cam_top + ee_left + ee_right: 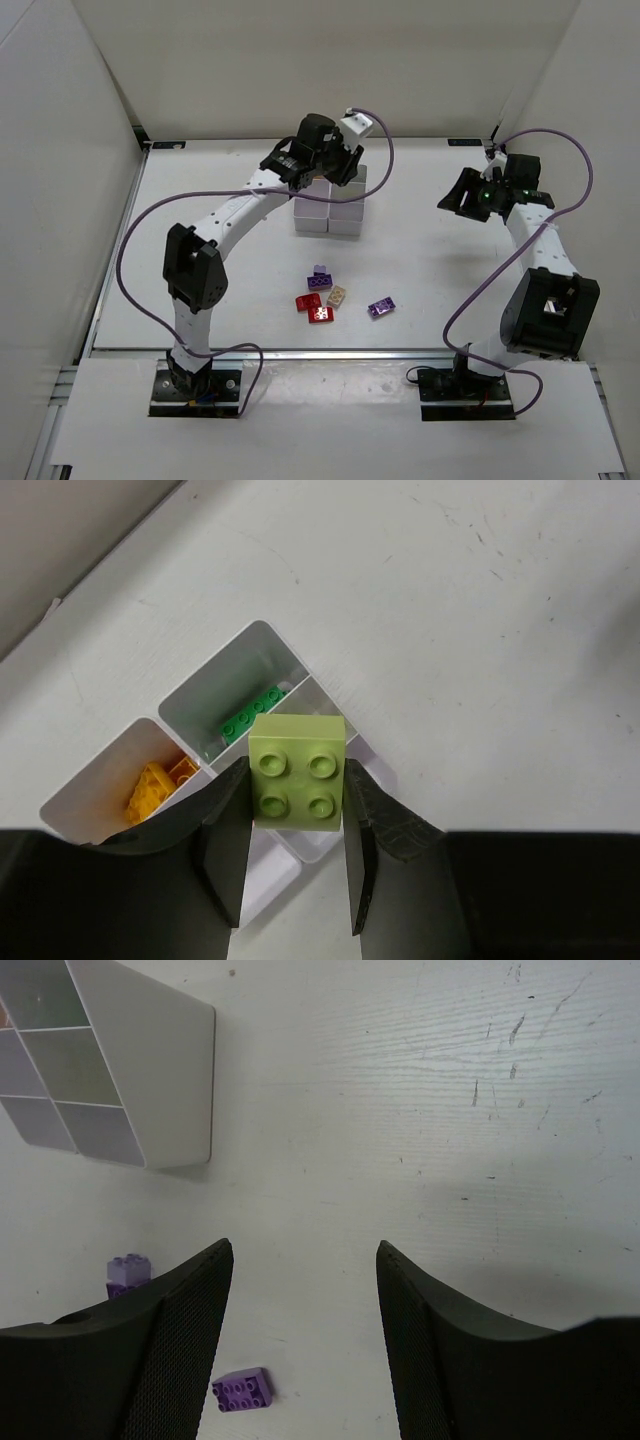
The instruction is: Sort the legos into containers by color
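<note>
The lime brick in my left gripper needs to go down next, toward the box on the near side [294,708] of the green brick's box.
My left gripper [326,168] hangs over the far end of the white containers [345,222]. In the left wrist view it [296,780] is shut on a lime brick [297,771], studs toward the camera, held above the containers [262,628]. Below it, one box holds a green brick [255,716] and the box beside it holds orange and yellow bricks [155,788]. My right gripper [462,196] is open and empty, right of the containers and above the table [305,1260]. Loose legos lie on the table: a purple stack [320,277], two red bricks [308,301], a tan one [337,295] and a purple one [380,308].
The right wrist view shows the containers' side wall [175,1070] at upper left, the purple brick [242,1389] and the purple stack [128,1270] at lower left. White walls enclose the table on three sides. Purple cables loop off both arms.
</note>
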Available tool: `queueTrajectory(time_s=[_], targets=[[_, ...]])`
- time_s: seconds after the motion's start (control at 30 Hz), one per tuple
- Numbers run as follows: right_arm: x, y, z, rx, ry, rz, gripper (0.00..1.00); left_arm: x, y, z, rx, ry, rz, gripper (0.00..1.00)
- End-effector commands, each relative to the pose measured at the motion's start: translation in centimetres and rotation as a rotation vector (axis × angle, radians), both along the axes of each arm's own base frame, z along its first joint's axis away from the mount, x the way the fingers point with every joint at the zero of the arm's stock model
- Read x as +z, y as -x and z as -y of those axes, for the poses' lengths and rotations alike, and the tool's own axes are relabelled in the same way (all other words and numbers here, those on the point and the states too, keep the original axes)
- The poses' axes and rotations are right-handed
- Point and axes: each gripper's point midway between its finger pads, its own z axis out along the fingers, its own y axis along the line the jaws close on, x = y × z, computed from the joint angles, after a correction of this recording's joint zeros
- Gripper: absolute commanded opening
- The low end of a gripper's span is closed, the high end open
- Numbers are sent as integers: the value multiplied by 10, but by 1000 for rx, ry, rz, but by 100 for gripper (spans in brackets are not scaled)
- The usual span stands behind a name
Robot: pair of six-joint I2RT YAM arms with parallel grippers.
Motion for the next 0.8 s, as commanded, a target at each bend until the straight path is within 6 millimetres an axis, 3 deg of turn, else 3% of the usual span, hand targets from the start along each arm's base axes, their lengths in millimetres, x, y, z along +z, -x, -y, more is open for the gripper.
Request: queueTrajectory(time_s=[0.0,0.23,0.37,0.63,0.77], targets=[[18,-13,-2,12,-5,65,64,10,-10,11,-8,35,51,10],[16,-14,-1,13,-2,65,64,-14,-32,18,-10,-30,74,10],[16,-15,-1,16,1,65,64,-38,-43,19,1,-81,69,11],[13,-16,-2,26,4,59,64,-65,-49,14,1,-155,66,12],[12,-16,-1,27,6,59,64,-74,-48,13,-6,-175,56,20]])
